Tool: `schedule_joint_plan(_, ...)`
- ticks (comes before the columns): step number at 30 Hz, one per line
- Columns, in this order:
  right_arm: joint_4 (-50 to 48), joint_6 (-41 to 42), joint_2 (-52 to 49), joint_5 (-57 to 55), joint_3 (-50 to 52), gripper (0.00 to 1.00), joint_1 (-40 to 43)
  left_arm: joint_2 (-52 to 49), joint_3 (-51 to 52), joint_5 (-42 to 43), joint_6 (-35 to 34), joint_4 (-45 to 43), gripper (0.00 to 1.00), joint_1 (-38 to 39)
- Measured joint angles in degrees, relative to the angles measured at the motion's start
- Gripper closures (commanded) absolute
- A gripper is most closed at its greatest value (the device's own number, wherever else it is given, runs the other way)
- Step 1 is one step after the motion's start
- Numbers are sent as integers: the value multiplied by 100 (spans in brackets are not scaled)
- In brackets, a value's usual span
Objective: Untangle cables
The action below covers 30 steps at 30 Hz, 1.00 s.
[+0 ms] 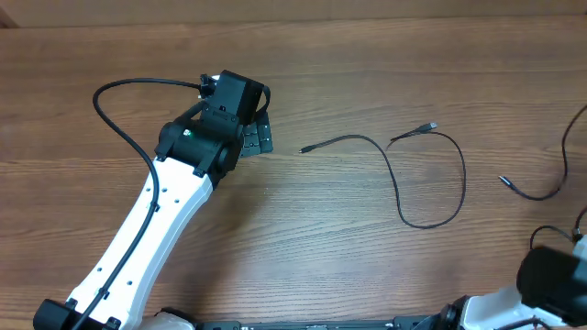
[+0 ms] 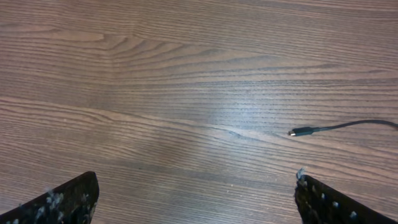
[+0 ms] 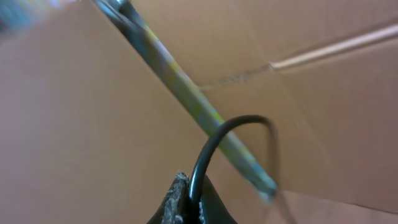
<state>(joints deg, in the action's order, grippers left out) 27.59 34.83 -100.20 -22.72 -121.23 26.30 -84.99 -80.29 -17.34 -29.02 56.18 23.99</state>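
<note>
The second cable's plug lies clear of the first cable's loop, so the right gripper needs to tilt down and lower toward the tabletop to let go of the cable.
One thin black cable (image 1: pixel 404 215) lies on the wooden table in the overhead view. It forms an open loop, with one plug (image 1: pixel 303 149) at the left and the other (image 1: pixel 429 126) at the upper right. A second thin cable (image 1: pixel 541 195) lies at the right edge, with a plug (image 1: pixel 503 180). My left gripper (image 1: pixel 260 137) is open and empty, just left of the first cable's left plug, which also shows in the left wrist view (image 2: pixel 300 132) ahead of the open jaws (image 2: pixel 196 190). My right gripper (image 3: pixel 191 199) is shut on a black cable (image 3: pixel 205 155) that arcs upward from the fingers.
The left arm (image 1: pixel 156 229) reaches diagonally from the bottom left. Part of the right arm (image 1: pixel 550 284) shows at the bottom right corner. The right wrist view shows brown board and a blurred metal bar (image 3: pixel 186 87) behind the held cable.
</note>
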Motion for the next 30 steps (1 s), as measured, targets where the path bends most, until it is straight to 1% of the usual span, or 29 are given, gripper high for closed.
schedule_joint_plan(6, 986, -229, -909, 0, -2, 96, 603, 0, 0, 0, 0, 2, 0, 0)
schedule_joint_plan(7, 1351, -245, -1276, 2, -2, 96, 815, 0, 0, -2, 0, 2, 0, 0)
schedule_joint_plan(11, 2223, -243, -1735, 2, -15, 96, 1165, 0, 0, -2, 0, 0, 0, 0)
schedule_joint_plan(13, 2820, 22, -1838, 0, -15, 96, 1410, 0, 0, 0, 2, 2, 0, 0)
schedule_joint_plan(16, 3209, 525, -1853, 4, 72, 96, 1735, 0, 0, -2, 2, 2, 0, 0)
schedule_joint_plan(21, 3405, 984, -1858, 22, 516, 96, 2430, 0, 0, -2, 2, 2, 0, 0)
schedule_joint_plan(22, 3412, 1045, -1858, 92, 636, 78, 2592, 0, 0, -2, 0, 2, 0, 0)
schedule_joint_plan(23, 3418, 1071, -1860, 195, 721, 64, 2719, 0, 0, -2, 2, 2, 0, 0)
schedule_joint_plan(24, 3429, 1093, -1860, 337, 739, 34, 2782, 0, 0, 0, 2, 2, 0, 0)
schedule_joint_plan(25, 3414, 1137, -1860, 531, 741, 23, 2844, 0, 0, -2, 2, 0, 0, 0)
schedule_joint_plan(26, 3412, 1156, -1860, 704, 741, 13, 2852, 0, 0, -2, 2, 2, 0, 0)
schedule_joint_plan(28, 3412, 1093, -1860, 957, 741, 7, 2841, 0, 0, -2, 0, 2, 0, 0)
schedule_joint_plan(29, 3416, 918, -1860, 1213, 741, 2, 2839, 0, 0, -2, 2, 2, 0, 0)
schedule_joint_plan(30, 3414, 890, -1860, 1266, 741, 2, 2841, 0, 0, -2, 2, 2, 0, 0)
